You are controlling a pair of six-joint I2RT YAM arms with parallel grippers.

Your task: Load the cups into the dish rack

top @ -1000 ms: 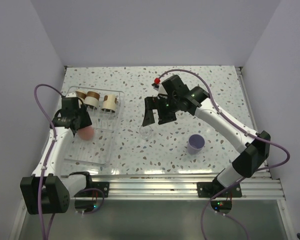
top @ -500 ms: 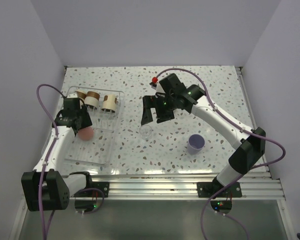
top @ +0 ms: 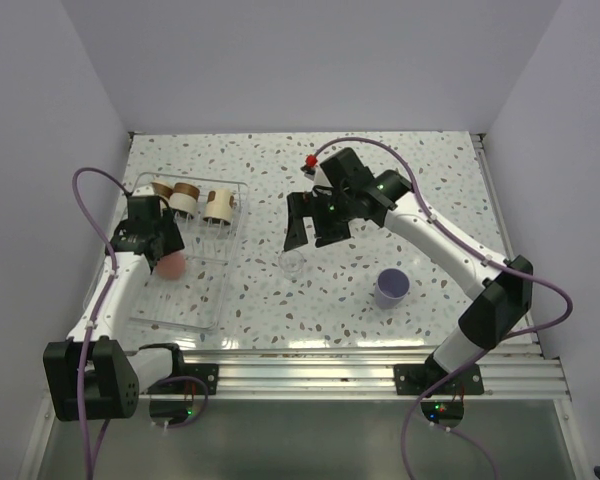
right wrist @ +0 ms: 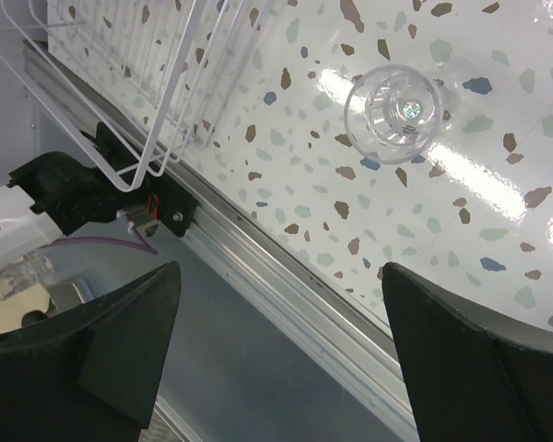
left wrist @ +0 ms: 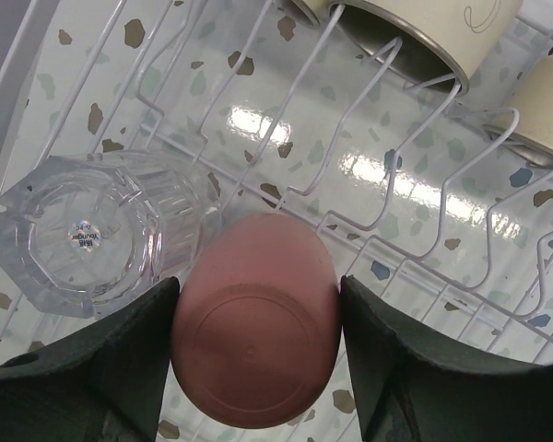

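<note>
The right gripper swings outward away from the clear cup next, turning as it goes. Then it lowers toward the tabletop beneath its arm, as that spot lies below it.
My left gripper [top: 160,250] is letting go of the coral-red cup [top: 171,265], which stands upside down inside the dish rack [top: 205,300]. In the left wrist view the fingers [left wrist: 120,350] are at both sides of the coral-red cup [left wrist: 255,322], and a clear cup [left wrist: 83,235] stands against it in the dish rack [left wrist: 387,175]. Three cream cups [top: 185,198] lie at the rack's far end. My right gripper [top: 315,232] hangs open above a clear cup [top: 292,260] on the table, seen beyond the right gripper [right wrist: 281,272] as the clear cup [right wrist: 393,112]. A lavender cup [top: 391,287] stands upright to the right.
An aluminium rail [top: 360,365] runs along the table's near edge, under my right gripper in the wrist view. White walls close in the table on the left, back and right. Purple cables loop beside both arms.
My right gripper has shifted slightly left and back over the clear cup. The left gripper and coral-red cup have hardly moved.
</note>
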